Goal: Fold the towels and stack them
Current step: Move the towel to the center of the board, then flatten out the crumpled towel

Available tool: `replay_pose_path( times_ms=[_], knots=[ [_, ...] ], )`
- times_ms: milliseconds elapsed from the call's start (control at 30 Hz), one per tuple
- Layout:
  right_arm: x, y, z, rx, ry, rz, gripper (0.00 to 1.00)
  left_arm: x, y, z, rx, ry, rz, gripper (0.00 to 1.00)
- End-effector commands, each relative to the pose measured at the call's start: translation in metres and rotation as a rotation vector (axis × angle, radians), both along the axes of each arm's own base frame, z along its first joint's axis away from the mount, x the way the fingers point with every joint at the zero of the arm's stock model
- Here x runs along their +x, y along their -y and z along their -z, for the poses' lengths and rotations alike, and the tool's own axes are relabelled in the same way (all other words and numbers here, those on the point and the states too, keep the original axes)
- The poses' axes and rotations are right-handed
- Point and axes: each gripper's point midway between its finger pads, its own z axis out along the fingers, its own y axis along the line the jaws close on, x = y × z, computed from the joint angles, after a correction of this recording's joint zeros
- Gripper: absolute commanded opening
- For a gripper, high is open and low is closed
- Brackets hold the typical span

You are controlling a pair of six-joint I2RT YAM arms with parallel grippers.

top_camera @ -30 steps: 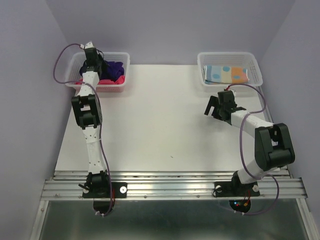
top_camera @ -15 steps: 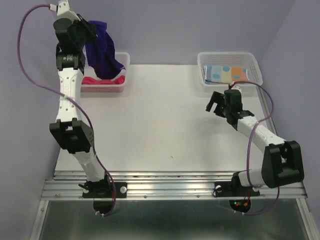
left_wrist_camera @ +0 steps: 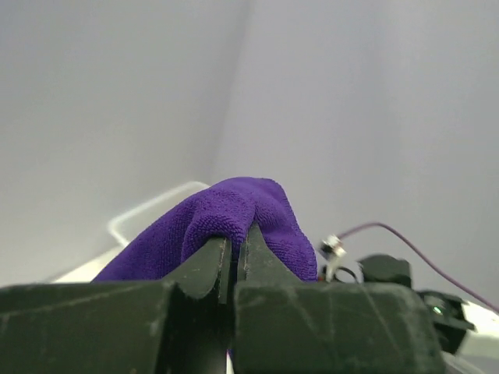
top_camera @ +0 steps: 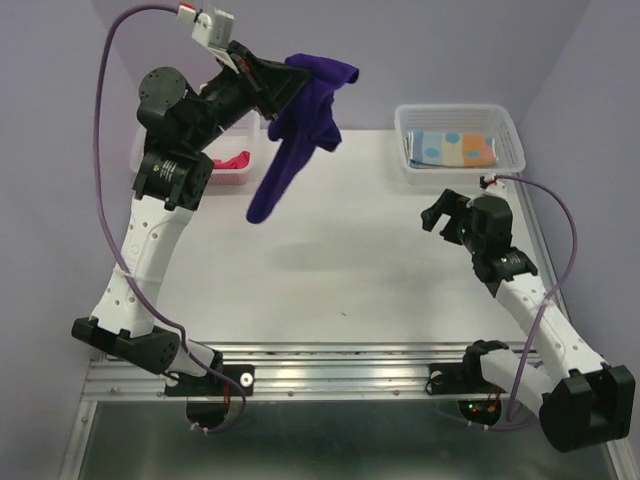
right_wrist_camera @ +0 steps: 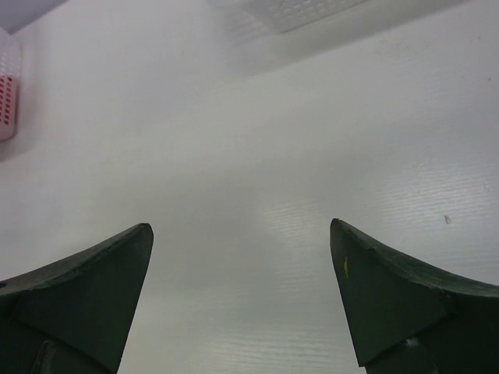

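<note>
My left gripper draws the hanging dark purple towel back and down over the middle of the bare table next, then opens there.
My left gripper (top_camera: 283, 82) is shut on a dark purple towel (top_camera: 296, 135) and holds it high above the table; the cloth hangs down in a long drape. In the left wrist view the purple towel (left_wrist_camera: 234, 214) bulges over my closed gripper (left_wrist_camera: 234, 241). A pink-red towel (top_camera: 231, 162) lies in the left white basket (top_camera: 142, 157). A folded light blue spotted towel (top_camera: 455, 148) lies in the right white basket (top_camera: 505, 125). My right gripper (top_camera: 443, 213) is open and empty, well above the table's right side; it also shows in the right wrist view (right_wrist_camera: 242, 234).
The white table (top_camera: 340, 260) lies between both baskets. Purple walls close in on the left, back and right. A metal rail (top_camera: 340, 365) runs along the near edge. The left basket's corner (right_wrist_camera: 6, 86) shows in the right wrist view.
My left arm has swung the purple towel out of the left basket, up and to the right over the table. My right arm has drawn back toward the near right.
</note>
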Motion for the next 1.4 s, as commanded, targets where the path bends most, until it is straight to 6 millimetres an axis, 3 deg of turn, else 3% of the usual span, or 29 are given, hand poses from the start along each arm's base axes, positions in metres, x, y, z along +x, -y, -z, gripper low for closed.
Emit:
replay_pose_path(
  times_ms=[0,33,133,200,233,267,333,367,433,467,500,533,567,600,667,733,900,967,1000,1133,1300,1367],
  knots=[
    [-0.019,0.01,-0.007,0.021,0.024,0.054,1.0,-0.069,0.029,-0.026,-0.023,0.119,0.213,0.0],
    [-0.023,0.013,-0.014,0.023,0.044,0.07,1.0,-0.085,0.032,-0.032,-0.038,0.147,0.244,0.0],
    [-0.03,0.015,-0.018,0.037,0.056,0.085,1.0,-0.085,0.039,-0.005,-0.043,0.099,0.267,0.0],
    [-0.035,0.018,-0.022,0.04,0.062,0.096,1.0,-0.072,0.033,0.026,-0.048,0.05,0.188,0.0],
    [-0.036,0.019,-0.023,0.039,0.062,0.102,1.0,-0.063,0.03,0.059,-0.035,-0.004,0.139,0.0],
    [-0.038,0.02,-0.022,0.038,0.055,0.104,1.0,-0.056,0.025,0.076,-0.032,-0.029,0.099,0.0],
    [-0.04,0.022,-0.018,0.032,0.041,0.115,1.0,-0.044,0.004,0.108,-0.037,-0.084,-0.044,0.04],
    [-0.041,0.022,-0.014,0.03,0.028,0.116,1.0,-0.031,-0.002,0.157,-0.005,-0.18,-0.107,0.29],
    [-0.041,0.023,-0.009,0.026,0.015,0.124,1.0,-0.011,-0.032,0.205,-0.007,-0.284,-0.302,0.58],
    [-0.039,0.023,-0.006,0.026,0.007,0.125,1.0,-0.008,-0.046,0.249,0.004,-0.395,-0.373,0.95],
    [-0.038,0.022,-0.002,0.024,-0.009,0.121,1.0,0.005,-0.077,0.271,-0.015,-0.46,-0.529,0.99],
    [-0.036,0.021,0.002,0.023,-0.022,0.117,1.0,0.009,-0.093,0.291,-0.021,-0.529,-0.604,0.99],
    [-0.035,0.017,0.004,0.029,-0.03,0.099,1.0,0.007,-0.109,0.325,-0.009,-0.655,-0.675,0.99],
    [-0.033,0.014,0.006,0.031,-0.033,0.083,1.0,0.009,-0.121,0.338,-0.014,-0.707,-0.73,0.99],
    [-0.029,0.005,0.016,0.044,-0.064,0.042,1.0,0.008,-0.141,0.371,0.022,-0.814,-0.803,0.99],
    [-0.027,-0.003,0.027,0.052,-0.098,0.004,1.0,0.005,-0.14,0.395,0.047,-0.885,-0.806,0.99],
    [-0.026,-0.031,0.049,0.029,-0.17,-0.071,1.0,-0.006,-0.101,0.426,0.079,-0.966,-0.577,0.99],
    [-0.027,-0.048,0.054,0.006,-0.195,-0.097,1.0,-0.015,-0.072,0.43,0.059,-0.971,-0.429,0.99],
    [-0.032,-0.058,0.066,-0.021,-0.233,-0.115,1.0,-0.024,-0.051,0.43,0.077,-0.966,-0.347,0.99],
    [-0.042,-0.056,0.096,-0.059,-0.341,-0.065,1.0,-0.037,-0.014,0.443,0.166,-0.979,-0.259,0.99],
    [-0.052,-0.06,0.116,-0.143,-0.42,-0.068,1.0,-0.049,0.001,0.455,0.205,-0.989,-0.241,0.99],
    [-0.054,-0.064,0.124,-0.172,-0.442,-0.08,0.94,-0.054,0.006,0.455,0.217,-0.982,-0.231,0.99]
  ],
)
